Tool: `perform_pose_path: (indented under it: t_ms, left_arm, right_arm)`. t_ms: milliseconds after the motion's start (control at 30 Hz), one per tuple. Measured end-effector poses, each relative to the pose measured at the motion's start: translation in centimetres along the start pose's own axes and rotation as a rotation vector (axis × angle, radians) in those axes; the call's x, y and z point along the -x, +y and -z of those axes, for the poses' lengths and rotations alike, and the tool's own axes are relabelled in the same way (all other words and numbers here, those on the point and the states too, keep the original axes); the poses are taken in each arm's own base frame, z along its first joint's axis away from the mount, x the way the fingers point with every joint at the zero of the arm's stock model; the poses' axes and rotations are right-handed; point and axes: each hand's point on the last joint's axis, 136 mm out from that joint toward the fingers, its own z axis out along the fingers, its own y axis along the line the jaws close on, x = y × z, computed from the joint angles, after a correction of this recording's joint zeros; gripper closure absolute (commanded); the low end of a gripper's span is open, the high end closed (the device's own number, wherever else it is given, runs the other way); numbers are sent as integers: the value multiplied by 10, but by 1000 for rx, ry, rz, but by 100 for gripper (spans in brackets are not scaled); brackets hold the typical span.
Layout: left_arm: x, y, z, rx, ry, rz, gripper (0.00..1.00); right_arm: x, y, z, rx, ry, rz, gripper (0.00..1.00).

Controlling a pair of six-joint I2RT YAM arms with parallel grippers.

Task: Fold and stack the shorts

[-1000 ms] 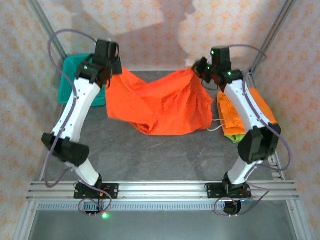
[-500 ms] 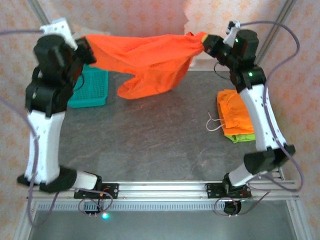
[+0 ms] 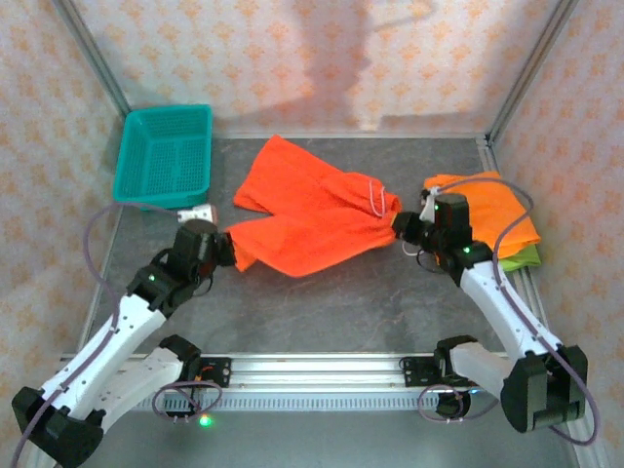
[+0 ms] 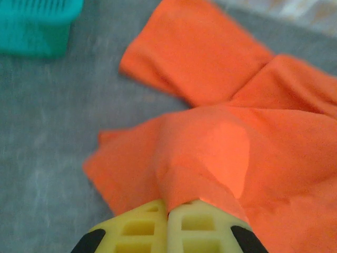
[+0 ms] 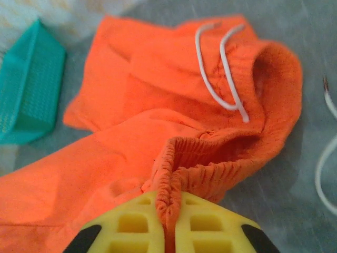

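Observation:
The shorts' leg hem [image 4: 195, 174] should come back toward the base onto bare table next. My left gripper will pull it there and release it, so the bunched leg spreads out.
A pair of bright orange shorts [image 3: 312, 219] lies partly on the grey table, legs toward the left, waistband and white drawstring [image 3: 375, 200] toward the right. My left gripper [image 3: 230, 249] is shut on a leg hem [image 4: 195, 174] at the shorts' left edge. My right gripper [image 3: 400, 226] is shut on the gathered elastic waistband [image 5: 171, 174], with the drawstring [image 5: 224, 74] looped just beyond it. A folded stack of orange shorts [image 3: 492, 210] on lime green shorts [image 3: 525, 255] sits at the right edge, behind the right arm.
A teal mesh basket [image 3: 166, 156] stands at the back left, also in the left wrist view [image 4: 37, 23] and the right wrist view [image 5: 26, 89]. A loose white drawstring [image 5: 326, 153] from the stack lies on the table right of the waistband. Metal frame posts and patterned walls enclose the table.
Both arms swung the stretched shorts from high at the back down onto the table, toward the near side. The shorts now lie only partly on the table, both grippers still holding their near side up by its ends.

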Motion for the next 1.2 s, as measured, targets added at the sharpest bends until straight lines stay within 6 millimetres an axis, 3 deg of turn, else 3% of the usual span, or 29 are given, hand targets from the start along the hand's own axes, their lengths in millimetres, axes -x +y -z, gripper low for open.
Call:
perform_pose_path:
  t_ms: [67, 300, 367, 500, 567, 633, 700, 767, 833, 900, 1000, 1100, 1200]
  left_arm:
    - [-18, 12, 0, 22, 31, 36, 98]
    - [-29, 22, 9, 36, 47, 120, 92]
    - [-33, 26, 13, 47, 56, 132, 79]
    - [-28, 32, 26, 69, 45, 120, 35]
    - [-9, 29, 43, 60, 3, 112, 26]
    - [20, 19, 65, 16, -77, 114, 18]
    - [43, 11, 86, -27, -148, 115, 10]
    - [58, 5, 102, -70, -198, 119, 4]
    - [63, -2, 103, -101, -204, 115, 1]
    - [58, -9, 91, -106, -156, 102, 0]
    - [39, -22, 55, -102, -42, 80, 0]
    - [5, -25, 15, -90, 77, 89, 0]
    - [-36, -14, -15, -59, 182, 115, 0]
  right_arm:
    - [-22, -8, 6, -4, 42, -34, 86]
    - [-82, -22, 17, -30, 174, -156, 74]
    - [-106, -28, 17, -54, 253, -181, 64]
    - [-142, -23, 23, -44, 397, -197, 46]
    - [-151, -16, 30, -18, 444, -186, 41]
    - [-149, -6, 41, 12, 444, -164, 30]
    - [-131, 12, 54, 66, 384, -128, 18]
    - [-106, 33, 66, 131, 294, -87, 9]
    - [-86, 50, 71, 182, 225, -61, 5]
    - [-69, 60, 68, 200, 195, -53, 4]
    - [-52, 62, 43, 151, 213, -68, 3]
    - [-36, 53, 2, 45, 248, -94, 3]
    - [-29, 36, -36, -43, 259, -112, 3]
